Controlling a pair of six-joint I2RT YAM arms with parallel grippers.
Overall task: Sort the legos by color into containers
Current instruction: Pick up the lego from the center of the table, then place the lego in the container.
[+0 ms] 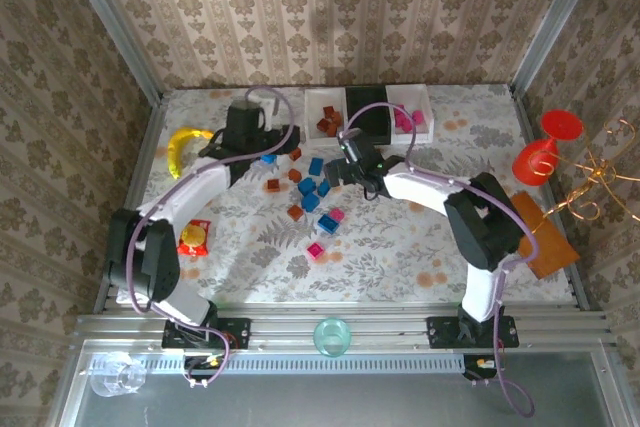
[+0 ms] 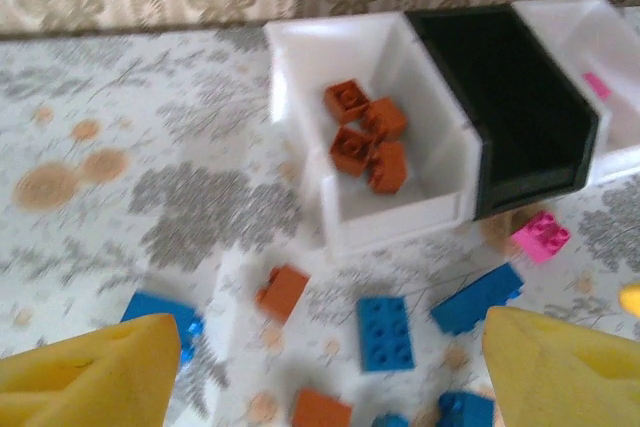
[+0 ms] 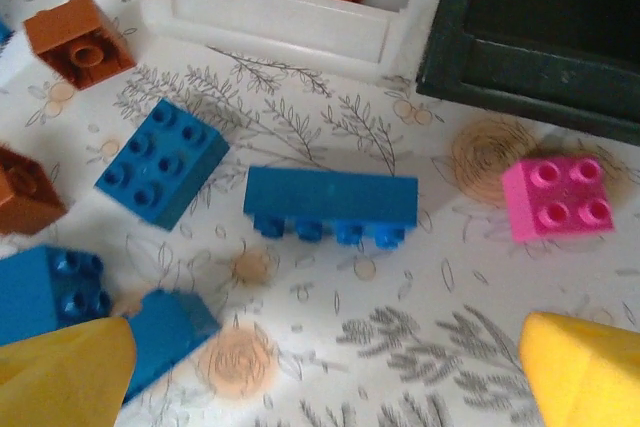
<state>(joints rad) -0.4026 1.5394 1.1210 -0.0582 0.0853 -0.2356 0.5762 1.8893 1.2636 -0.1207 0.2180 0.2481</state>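
The long blue brick point(image 3: 331, 201) lies below and outward of my right gripper's open fingers, so the gripper will next move down and outward until those fingers straddle both ends of the brick.
Blue, brown and pink legos point(image 1: 312, 192) lie scattered mid-table in front of three containers. The left white tray point(image 1: 309, 100) holds brown bricks point(image 2: 365, 137). A black tray point(image 1: 372, 125) sits in the middle. The right white tray point(image 1: 425, 99) holds pink bricks. My left gripper point(image 1: 280, 137) hovers open left of the trays, its yellow fingers point(image 2: 90, 377) wide over a blue brick point(image 2: 385, 332) and a brown one point(image 2: 283, 292). My right gripper point(image 1: 340, 169) is open above the pile, with nothing between its fingers point(image 3: 585, 372). A long blue brick point(image 3: 330, 202) lies ahead of it and a pink brick point(image 3: 555, 197) to its right.
A yellow banana point(image 1: 183, 147) lies at the far left and a red-yellow packet point(image 1: 195, 237) near the left arm. A red goblet point(image 1: 545, 147), copper wire point(image 1: 600, 177) and a brown block point(image 1: 545, 232) stand at the right edge. A clear cup point(image 1: 332, 335) sits on the front rail.
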